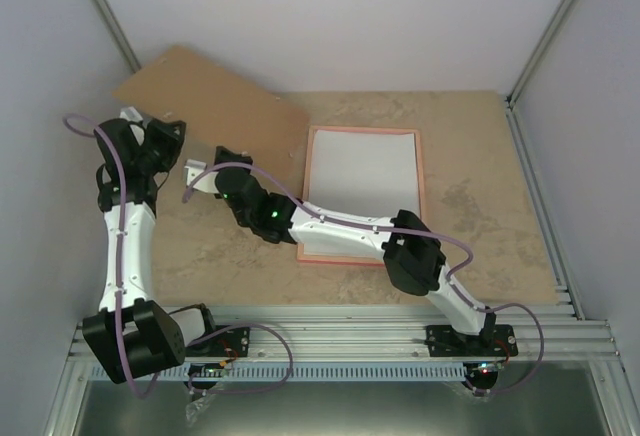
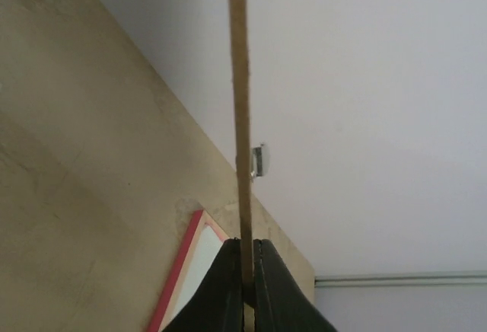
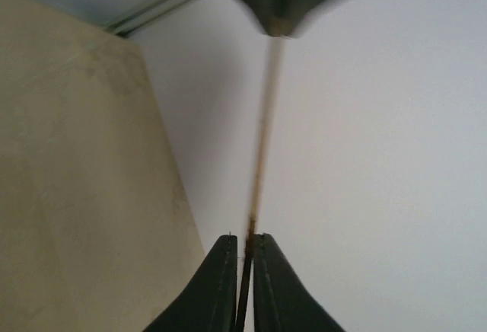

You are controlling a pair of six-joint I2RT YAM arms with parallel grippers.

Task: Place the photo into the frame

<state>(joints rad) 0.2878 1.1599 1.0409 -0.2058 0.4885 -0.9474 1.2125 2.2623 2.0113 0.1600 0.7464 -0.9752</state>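
Note:
The left gripper swings the board toward the right in the top view, over the white sheet, and releases it next, since the frame lies uncovered.
The pink frame lies flat on the table, right of centre, with a white sheet filling it; no dark landscape print shows in any view. A plain brown board is held tilted off the table at the back left. My left gripper is shut on its near left edge, and in the left wrist view the board runs edge-on between the jaws. My right gripper is shut on the board's near edge, also edge-on in the right wrist view. A frame corner shows below.
A small metal tab sticks out of the board's face. White enclosure walls stand close behind and beside the board. The right arm reaches across the frame's lower right corner. An aluminium rail runs along the near table edge.

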